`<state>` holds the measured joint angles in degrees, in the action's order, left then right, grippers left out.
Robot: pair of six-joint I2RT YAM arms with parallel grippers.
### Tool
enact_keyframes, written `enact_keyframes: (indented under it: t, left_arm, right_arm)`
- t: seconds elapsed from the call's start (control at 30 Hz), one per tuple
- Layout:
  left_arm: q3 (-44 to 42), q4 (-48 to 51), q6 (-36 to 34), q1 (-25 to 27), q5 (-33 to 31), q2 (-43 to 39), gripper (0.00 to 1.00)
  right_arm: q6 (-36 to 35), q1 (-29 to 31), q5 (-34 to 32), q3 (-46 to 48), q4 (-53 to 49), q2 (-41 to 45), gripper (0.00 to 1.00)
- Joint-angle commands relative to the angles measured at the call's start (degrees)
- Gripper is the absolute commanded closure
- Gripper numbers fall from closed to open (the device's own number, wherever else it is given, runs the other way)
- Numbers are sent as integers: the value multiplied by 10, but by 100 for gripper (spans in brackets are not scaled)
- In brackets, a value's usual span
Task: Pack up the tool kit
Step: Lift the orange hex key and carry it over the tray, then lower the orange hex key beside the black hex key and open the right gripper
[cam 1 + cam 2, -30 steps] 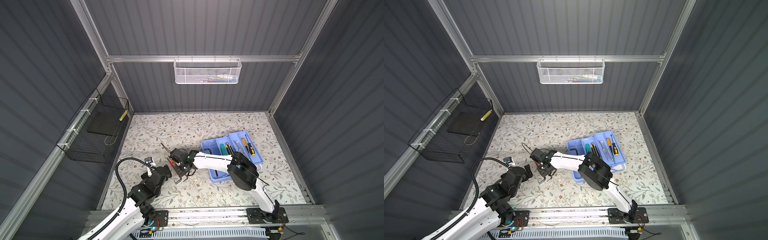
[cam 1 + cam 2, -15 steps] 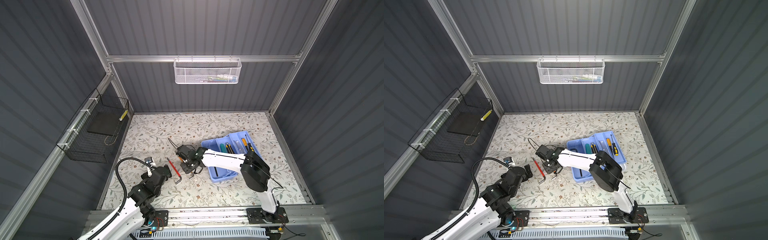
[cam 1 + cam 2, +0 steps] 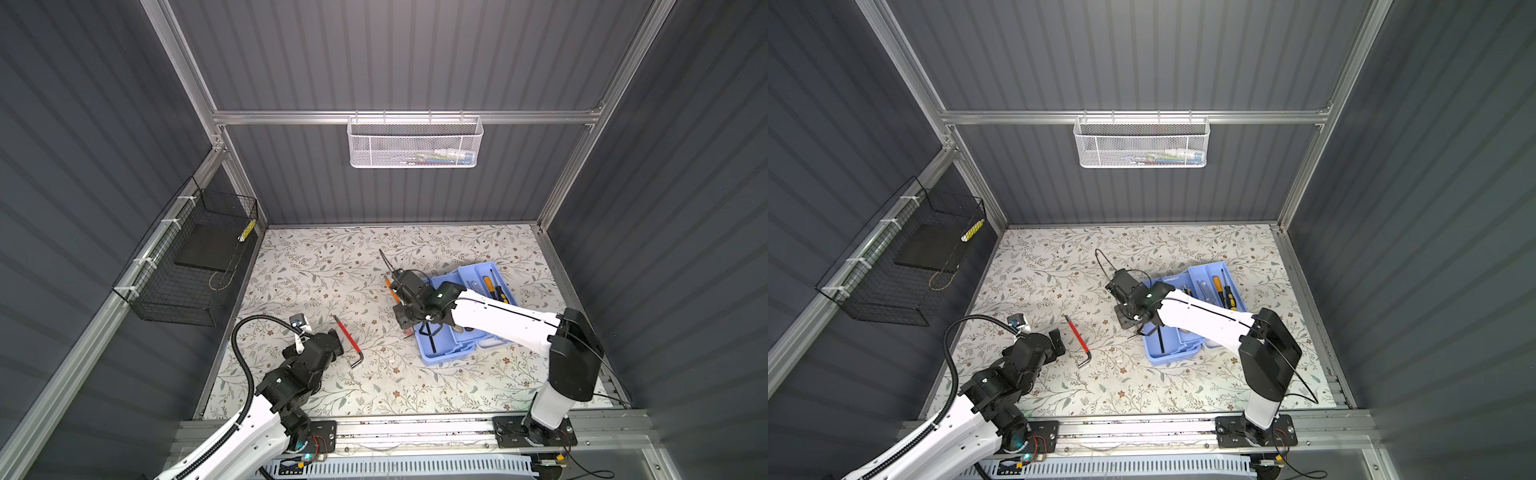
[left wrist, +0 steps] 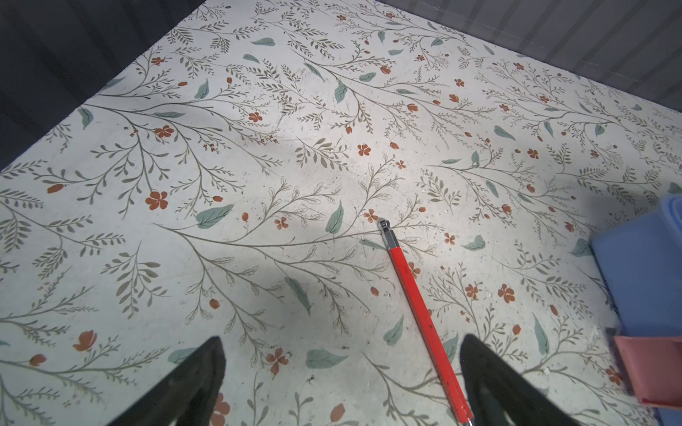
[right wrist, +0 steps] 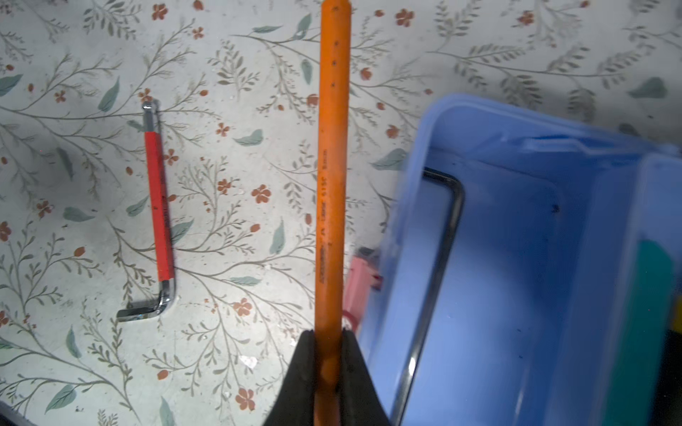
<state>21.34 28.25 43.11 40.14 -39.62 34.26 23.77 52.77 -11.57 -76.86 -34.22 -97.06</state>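
Note:
I will move my right gripper across the box's rim next, lower the orange-sleeved hex key and then let it go, since bare box bottom beside the black hex key (image 5: 435, 280) is below, past the box's rim.
The tool kit's light blue box (image 3: 446, 353) stands right of the middle, and a black hex key (image 5: 435, 280) lies inside it. Its divided tray (image 3: 482, 266) rests on the far part and holds screwdrivers (image 3: 489, 284). My right gripper (image 5: 328, 333) is shut on an orange-sleeved hex key (image 5: 332, 147), held above the mat just left of the box's rim (image 5: 417, 177). A red-sleeved hex key (image 3: 348, 341) lies on the mat. My left gripper (image 4: 341, 369) is open low over it. The red key's sleeve (image 4: 420, 310) runs close along the inside of one finger (image 4: 491, 380).
A white mesh basket (image 3: 415, 143) hangs on the back wall and a black wire basket (image 3: 195, 266) on the left wall. Grey walls close in the floral mat (image 3: 324, 266) on three sides. A pink latch (image 5: 356, 287) sticks out from the box's near-left side.
My right gripper has carried the orange hex key to the right, from over the red key to the box's left edge, uncovering the red key. The left arm has stayed still.

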Motion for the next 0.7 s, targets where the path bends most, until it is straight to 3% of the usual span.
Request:
enact_keyframes:
  t: [0.0,0.3,0.67]
  left_arm:
    - [0,4,-2,-2,-2,0,1]
    - [0,3,-3,-1,0,0,1]
    - [0,2,-4,-1,2,0,1]
  right_arm:
    - [19,-19,-41,34,-8,42,100]
    - [34,-62,-66,96,-22,55,100]
    - [4,-63,-103,54,-52,-39,100]
